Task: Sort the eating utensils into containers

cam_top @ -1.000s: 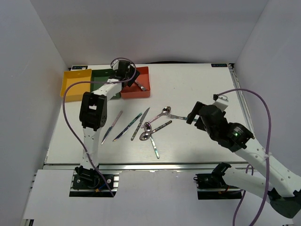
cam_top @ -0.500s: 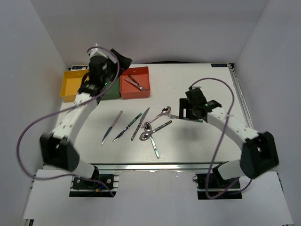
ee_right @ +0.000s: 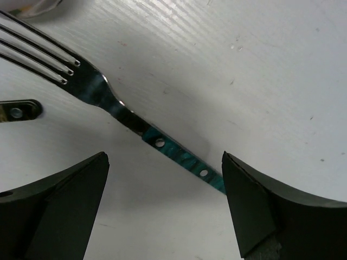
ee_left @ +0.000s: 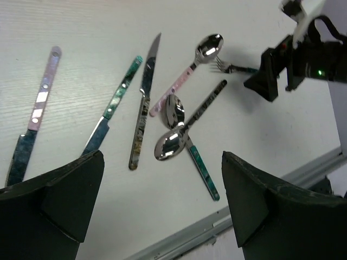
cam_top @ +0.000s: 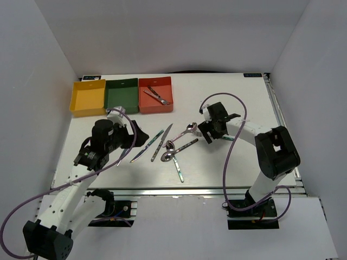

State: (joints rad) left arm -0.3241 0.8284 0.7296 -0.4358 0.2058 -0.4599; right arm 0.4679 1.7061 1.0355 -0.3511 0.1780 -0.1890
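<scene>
The green-handled fork lies at an angle under my open fingers. My right gripper will next move down onto the end of the fork's handle by the fork's neck (ee_right: 154, 139) and close there.
Several utensils lie mid-table: a pink-handled knife (ee_left: 39, 103), a green-handled knife (cam_top: 147, 145), a third knife (cam_top: 162, 141), a pink-handled spoon (cam_top: 185, 131), and two crossed spoons (cam_top: 173, 153). A green-handled fork (ee_right: 135, 122) lies between my right gripper's (cam_top: 206, 133) open fingers, just ahead of them. My left gripper (cam_top: 139, 136) is open and empty above the left knives. The yellow bin (cam_top: 88, 98), the dark green bin (cam_top: 121, 95) and the red-orange bin (cam_top: 155, 103) stand in a row at the back left. The red-orange bin holds metal utensils (cam_top: 157, 96).
White walls enclose the table on the left, back and right. A metal rail (cam_top: 179, 189) runs along the near edge. Purple cables loop from both arms over the table.
My left arm has swung from over the bins back toward the near side, above the left knives. My right gripper has moved left and down onto the green-handled fork.
</scene>
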